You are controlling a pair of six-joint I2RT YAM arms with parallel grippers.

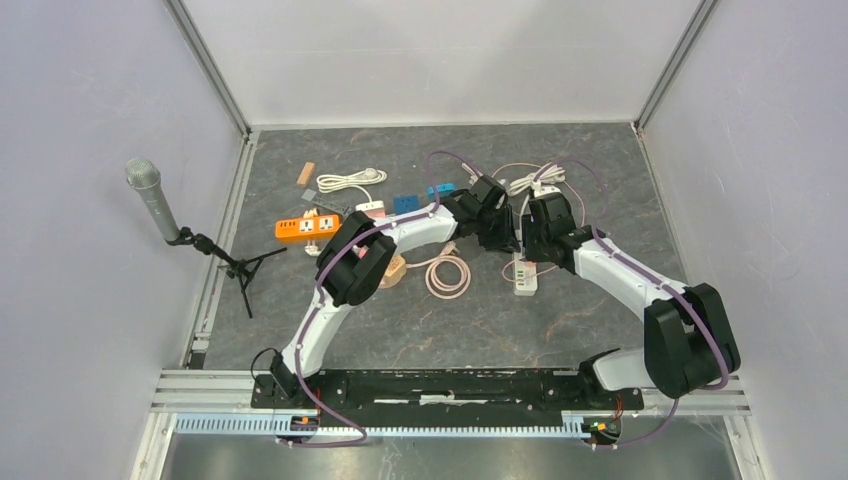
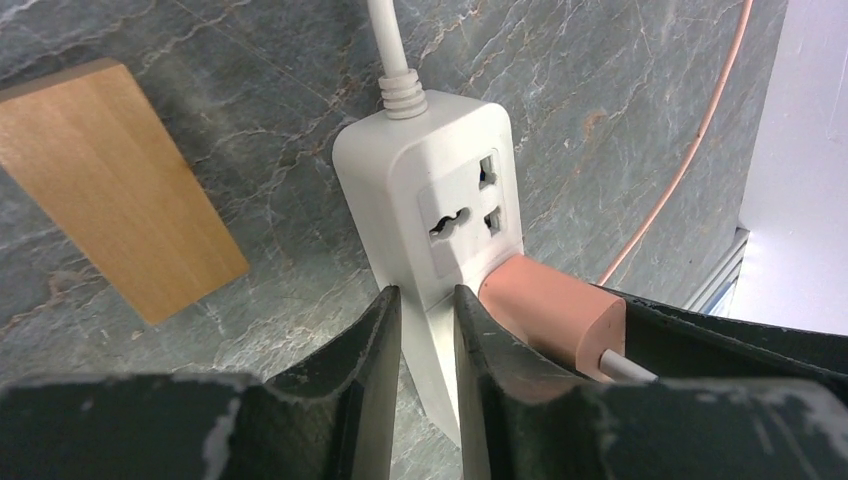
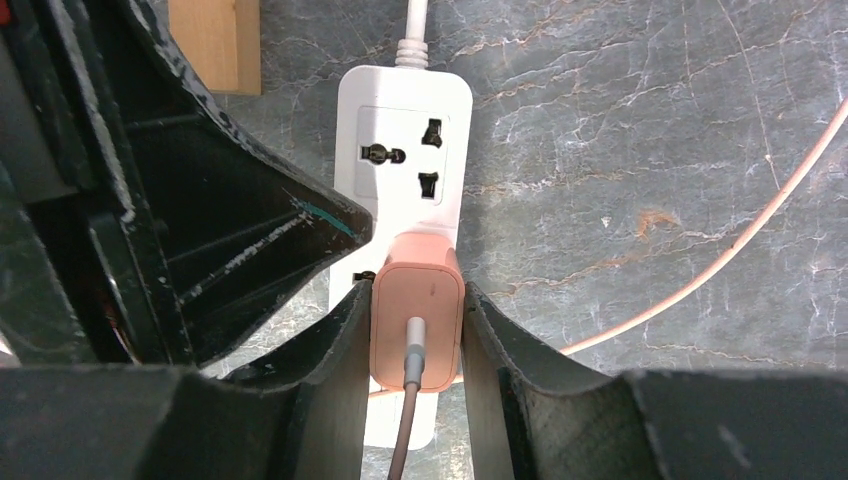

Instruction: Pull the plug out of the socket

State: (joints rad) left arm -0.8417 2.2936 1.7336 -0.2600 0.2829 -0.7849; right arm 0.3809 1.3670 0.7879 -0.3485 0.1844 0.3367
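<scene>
The robot will next move the pink plug in its right gripper up off the socket, then to the right in the top view and down, since the table there point(image 1: 571, 285) point(image 3: 640, 345) is clear.
A white socket strip point(image 2: 440, 180) lies flat on the grey stone table, its far outlet empty. A pink plug point(image 3: 417, 300) with a pink lead sits in the near outlet point(image 2: 550, 310). My right gripper point(image 3: 417, 290) is shut on the plug, one finger pressed to each side. My left gripper point(image 2: 428, 295) is at the strip's long left edge, white plastic showing through the narrow gap between its fingers. From above, both grippers point(image 1: 505, 240) point(image 1: 528, 245) meet over the strip point(image 1: 525, 278) and hide the plug.
A wooden block point(image 2: 110, 180) lies just left of the strip. A thin pink cable point(image 3: 720, 260) curves off to the right. Farther left on the table are an orange power strip point(image 1: 308, 227), a coiled white lead point(image 1: 350, 181), a coiled pink cable point(image 1: 447, 275) and a microphone stand point(image 1: 150, 195).
</scene>
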